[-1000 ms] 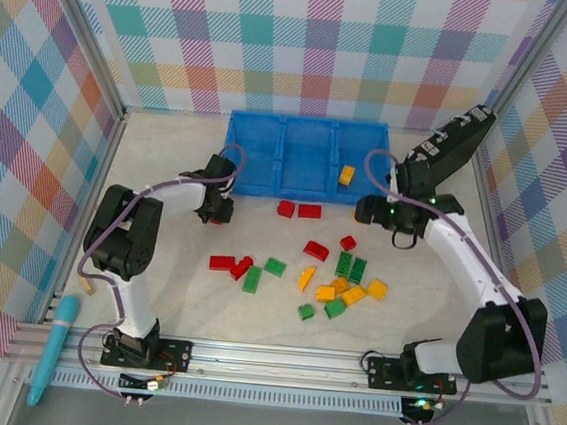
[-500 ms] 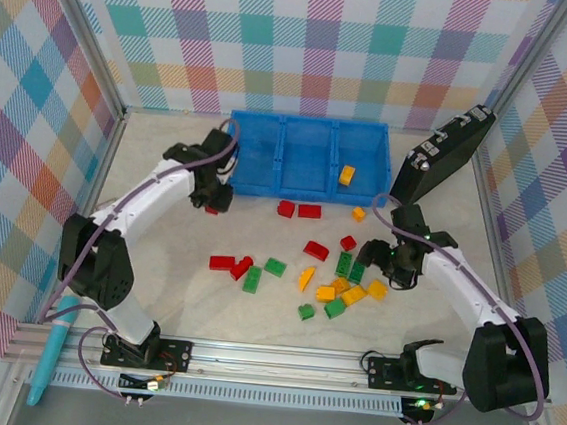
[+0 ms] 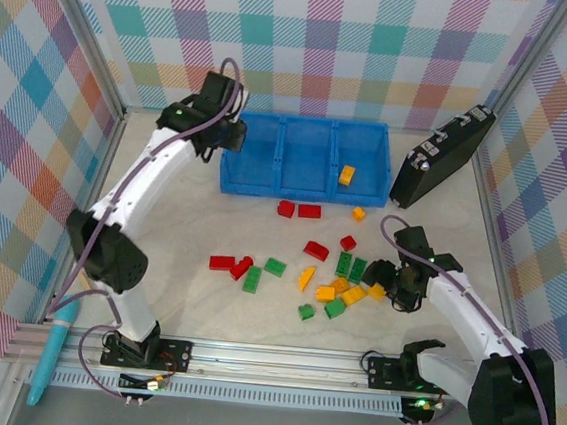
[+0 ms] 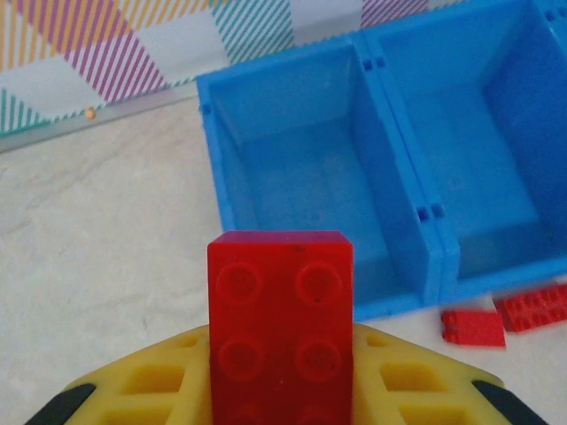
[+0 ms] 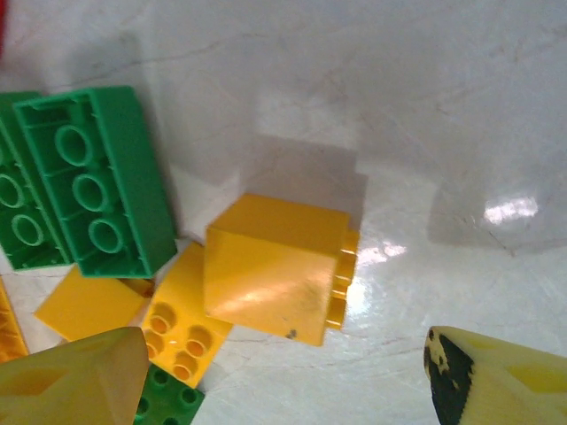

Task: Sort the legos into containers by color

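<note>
My left gripper will next go over the tray's rim and down into the blue tray's empty end section [image 4: 310,181] to let go of the red lego [image 4: 280,328], because yellow is in the tray's other end.
My left gripper [image 3: 224,139] hangs at the left end of the blue tray [image 3: 301,191], shut on a red lego [image 4: 280,328] that stands upright between its yellow fingers [image 4: 142,390]. Beyond it lies the tray's left compartment [image 4: 310,195], with nothing in it. One yellow lego [image 3: 347,174] lies in the right compartment. My right gripper [image 3: 385,281] is open, low over the right side of the loose pile. A yellow lego [image 5: 275,266] lies on its side just ahead of the gripper's gap [image 5: 283,381], beside green legos [image 5: 97,177].
Red, green and yellow legos are scattered mid-table, among them two red ones [image 3: 298,210] and a small yellow one [image 3: 359,214] just in front of the tray. A black case [image 3: 441,157] leans at the back right. A teal tool [image 3: 52,349] lies across the front rail, at the left corner.
My left arm has carried the red lego from the table up and back to the tray's left end. My right gripper has come from near the tray forward to the yellow legos.
</note>
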Robot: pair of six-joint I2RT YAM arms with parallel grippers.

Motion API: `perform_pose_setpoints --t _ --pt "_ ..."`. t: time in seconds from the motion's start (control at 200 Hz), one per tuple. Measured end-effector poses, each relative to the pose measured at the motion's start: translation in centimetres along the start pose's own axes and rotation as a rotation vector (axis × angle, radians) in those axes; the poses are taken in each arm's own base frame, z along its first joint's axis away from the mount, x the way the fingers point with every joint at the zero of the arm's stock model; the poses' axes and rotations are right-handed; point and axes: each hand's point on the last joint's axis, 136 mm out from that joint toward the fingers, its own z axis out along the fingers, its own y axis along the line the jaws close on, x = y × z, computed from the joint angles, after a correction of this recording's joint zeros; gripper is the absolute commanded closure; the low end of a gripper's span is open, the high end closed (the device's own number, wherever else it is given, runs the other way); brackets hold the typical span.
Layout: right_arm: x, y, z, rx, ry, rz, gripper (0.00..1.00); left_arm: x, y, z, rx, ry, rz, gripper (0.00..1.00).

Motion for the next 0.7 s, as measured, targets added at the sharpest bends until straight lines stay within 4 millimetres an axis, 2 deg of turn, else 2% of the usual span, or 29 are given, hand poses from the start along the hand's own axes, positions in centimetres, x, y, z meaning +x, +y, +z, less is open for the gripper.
perform_pose_setpoints --t 0.065,0.215,0.355,0.515,0.7 --pt "0.3 -0.3 0.0 -0.004 -0.005 0.019 0.19 0.4 -0.6 2.9 -0.001 0.025 0.005 0.75" --pt "0.4 -0.4 -0.2 -0.021 -0.027 0.043 0.19 2.9 -1.7 9.6 -0.011 0.119 0.024 0.76" --pt "0.3 -0.4 0.1 -0.014 -0.018 0.045 0.2 3.9 -1.9 14.1 -0.025 0.155 0.027 0.76" --pt "0.1 -0.3 0.8 -0.005 -0.008 0.042 0.21 4.2 -1.4 17.3 -0.038 0.165 0.019 0.76" --pt "0.0 -0.3 1.5 0.011 0.007 0.03 0.22 4.8 -0.6 19.1 -0.05 0.179 0.009 0.73"
